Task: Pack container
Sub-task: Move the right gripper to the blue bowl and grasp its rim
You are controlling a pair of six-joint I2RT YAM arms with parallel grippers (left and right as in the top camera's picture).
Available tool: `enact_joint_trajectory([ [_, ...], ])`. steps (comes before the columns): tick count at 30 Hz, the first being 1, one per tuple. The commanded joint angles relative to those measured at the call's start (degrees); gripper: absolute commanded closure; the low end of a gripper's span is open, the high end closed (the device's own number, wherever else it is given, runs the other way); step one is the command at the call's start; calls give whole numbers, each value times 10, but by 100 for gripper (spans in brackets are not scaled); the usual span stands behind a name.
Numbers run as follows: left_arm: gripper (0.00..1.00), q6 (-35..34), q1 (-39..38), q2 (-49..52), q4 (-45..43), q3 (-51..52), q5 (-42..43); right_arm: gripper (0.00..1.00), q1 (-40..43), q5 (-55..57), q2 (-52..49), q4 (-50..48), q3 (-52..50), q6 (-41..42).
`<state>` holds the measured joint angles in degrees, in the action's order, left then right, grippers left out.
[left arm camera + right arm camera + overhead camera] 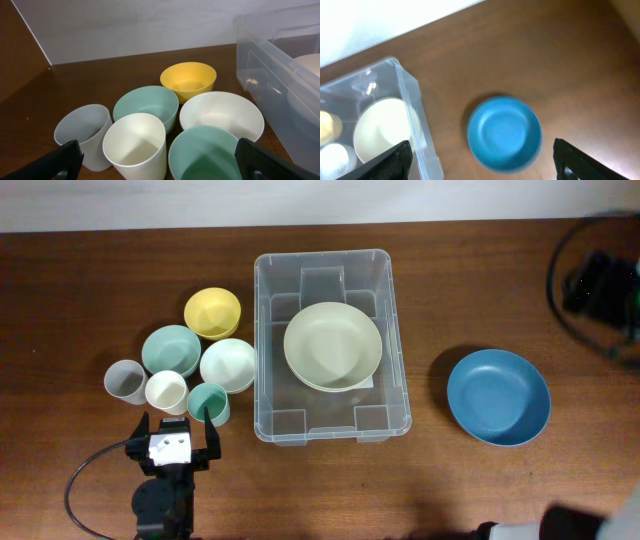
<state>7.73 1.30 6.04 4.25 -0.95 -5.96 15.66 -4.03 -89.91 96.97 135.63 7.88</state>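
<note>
The right gripper comes down onto the rim of the blue plate [504, 132] on the side away from the container next, then closes.
The container [268, 330] is a large clear plastic bin at the table's middle, with a cream plate [332, 345] lying in it. It also shows in the left wrist view [270, 65] and the right wrist view [412, 110]. My left gripper [172, 435] [157, 155] is open and empty, just in front of a cream cup [135, 145] and a teal cup [205, 152]. My right gripper [482, 150] is open and empty, high above a blue plate [504, 132] [498, 396] that lies right of the container.
Left of the container stand a yellow bowl [211, 312], a teal bowl [171, 350], a white bowl [228, 364], a grey cup [125, 382], the cream cup [166, 392] and the teal cup [208, 402]. My raised right gripper, with its dark cabling [600, 280], is at the far right.
</note>
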Motion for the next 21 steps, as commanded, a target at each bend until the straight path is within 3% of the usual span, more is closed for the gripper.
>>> enact_joint_trajectory([
  [1,0,7,-1,-2,-1,4,6,14,-1,88,40,4,-133,39],
  [8,1,7,-1,-2,-1,4,6,5,64,121,89,-7,-398,76],
  [12,1,7,-1,-2,-1,4,6,2,113,98,89,-88,-521,74],
  [21,0,7,-1,-2,-1,4,6,2,204,-17,88,-311,-704,-65],
])
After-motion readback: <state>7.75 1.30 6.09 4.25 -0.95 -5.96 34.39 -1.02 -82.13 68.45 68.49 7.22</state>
